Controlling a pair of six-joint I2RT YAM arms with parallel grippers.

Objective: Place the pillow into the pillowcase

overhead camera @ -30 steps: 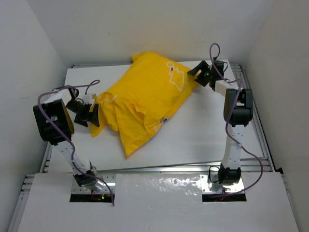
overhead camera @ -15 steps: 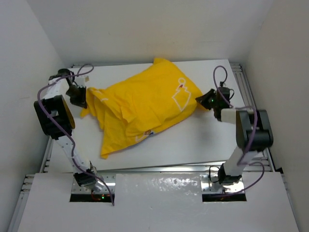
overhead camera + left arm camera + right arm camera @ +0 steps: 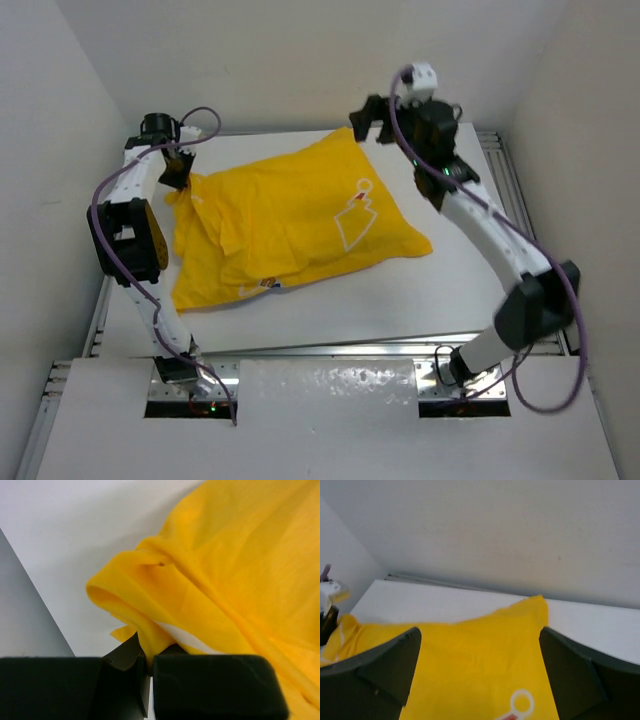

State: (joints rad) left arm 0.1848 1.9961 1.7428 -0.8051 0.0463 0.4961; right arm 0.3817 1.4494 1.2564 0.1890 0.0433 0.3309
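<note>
My right gripper lowers its open fingers around the pillowcase's far corner (image 3: 346, 144) (image 3: 535, 611) below it next and closes, as my left gripper holds another corner.
The yellow pillowcase (image 3: 300, 225) lies loosely spread across the middle of the white table, with some folds, its printed side up. My left gripper (image 3: 178, 170) is at its far left corner and shut on a fold of the pillowcase (image 3: 150, 635); the left gripper (image 3: 147, 661) pinches the fabric between its black fingers. Beside that fold a white sliver of the print (image 3: 192, 640) shows on the fabric. My right gripper (image 3: 368, 118) hangs open above the far corner of the pillowcase (image 3: 485, 660). Nothing sits between the right gripper (image 3: 479, 642) fingers.
The table (image 3: 420, 290) is boxed in by white walls at the back and on both sides. Metal rails (image 3: 520, 215) run along its left and right edges. The pillowcase's far corner lies close to the back wall (image 3: 520, 540).
The left gripper swung to the far left and shut on the pillowcase's edge. The right gripper let go, opened and rose toward the back. The pillowcase turned and spread flatter.
</note>
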